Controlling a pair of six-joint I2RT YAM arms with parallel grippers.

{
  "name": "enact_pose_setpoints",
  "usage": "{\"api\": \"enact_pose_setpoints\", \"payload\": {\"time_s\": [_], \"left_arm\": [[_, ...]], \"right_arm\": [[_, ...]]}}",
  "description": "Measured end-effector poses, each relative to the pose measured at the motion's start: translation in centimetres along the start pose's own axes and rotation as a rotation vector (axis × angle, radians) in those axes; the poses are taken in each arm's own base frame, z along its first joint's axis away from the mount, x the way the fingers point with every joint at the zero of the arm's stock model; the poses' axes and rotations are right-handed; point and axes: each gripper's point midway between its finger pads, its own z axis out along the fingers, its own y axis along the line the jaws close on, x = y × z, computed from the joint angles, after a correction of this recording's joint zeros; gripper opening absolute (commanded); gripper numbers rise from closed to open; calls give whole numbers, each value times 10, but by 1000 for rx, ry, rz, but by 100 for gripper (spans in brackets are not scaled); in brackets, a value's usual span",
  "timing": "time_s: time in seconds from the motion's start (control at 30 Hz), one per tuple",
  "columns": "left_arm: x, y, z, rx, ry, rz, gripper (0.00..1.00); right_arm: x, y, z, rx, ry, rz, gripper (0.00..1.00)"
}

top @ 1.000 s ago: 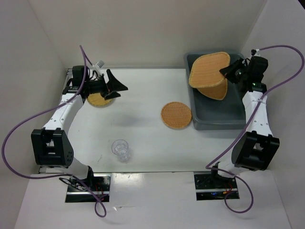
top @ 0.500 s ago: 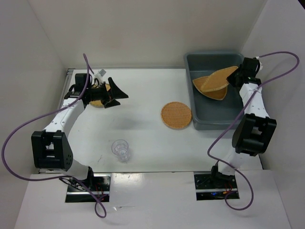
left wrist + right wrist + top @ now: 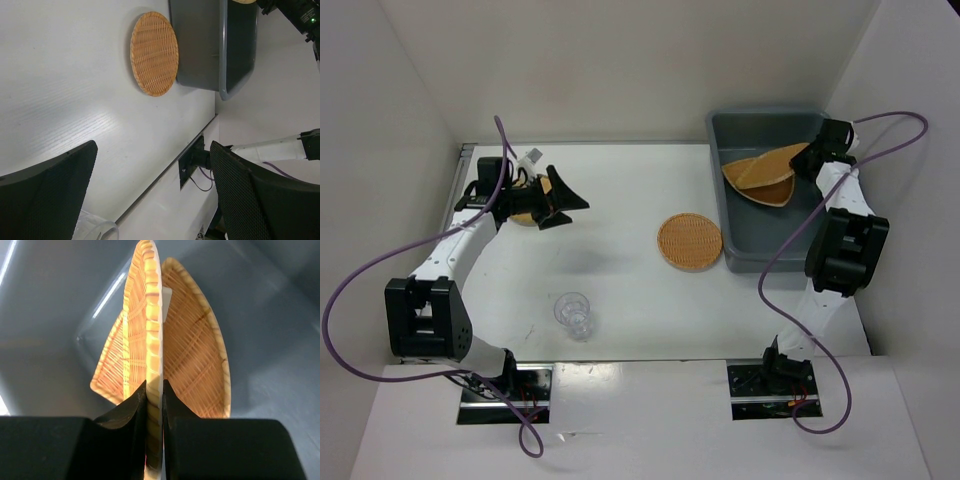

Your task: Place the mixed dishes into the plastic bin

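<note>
My left gripper moves down and across next onto the round plate's free rim (image 3: pixel 662 238), which lies below it and to its right in the top view, clear of the bin (image 3: pixel 775 248).
The blue-grey plastic bin (image 3: pixel 775 248) stands at the back right. My right gripper (image 3: pixel 808 160) is down inside it, shut on the rim of a tan woven plate (image 3: pixel 775 166) that tilts over a second plate (image 3: pixel 763 193) lying in the bin. In the right wrist view the held plate (image 3: pixel 151 315) shows edge-on between my fingers (image 3: pixel 131 405), with the other plate (image 3: pixel 200 360) behind it. A round plate (image 3: pixel 690 241) lies on the table beside the bin. Another round plate (image 3: pixel 524 214) is partly hidden under my open left gripper (image 3: pixel 567 201). The clear cup (image 3: pixel 573 312) stands near the front.
White walls enclose the table on three sides. The left wrist view looks past the open left gripper (image 3: pixel 154 150) at the round plate (image 3: pixel 154 54), the bin's outer wall (image 3: pixel 200 45) and the cup's rim (image 3: pixel 97 231).
My right gripper has carried its plate from above the bin almost straight down into it. The left gripper has shifted slightly toward the front.
</note>
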Motion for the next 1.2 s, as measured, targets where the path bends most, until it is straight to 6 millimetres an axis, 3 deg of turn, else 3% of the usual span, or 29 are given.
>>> {"api": "enact_pose_setpoints", "payload": {"time_s": [0.1, 0.13, 0.17, 0.47, 0.83, 1.2], "left_arm": [[-1, 1, 0, -1, -4, 3, 100], [0, 2, 1, -4, -5, 2, 100], [1, 3, 1, -6, -4, 0, 100], [8, 17, 4, -39, 1, -26, 100], [6, 18, 5, -42, -9, -18, 100], [11, 25, 7, -52, -5, -28, 100]], "right_arm": [[3, 3, 8, -19, 13, 11, 15], [4, 3, 10, -21, 19, 15, 25], [5, 3, 10, -21, 22, 20, 28], [10, -4, 10, 9, 39, 14, 46], [22, -20, 8, 74, 80, -6, 53], [31, -40, 7, 159, 105, -37, 53]]}}
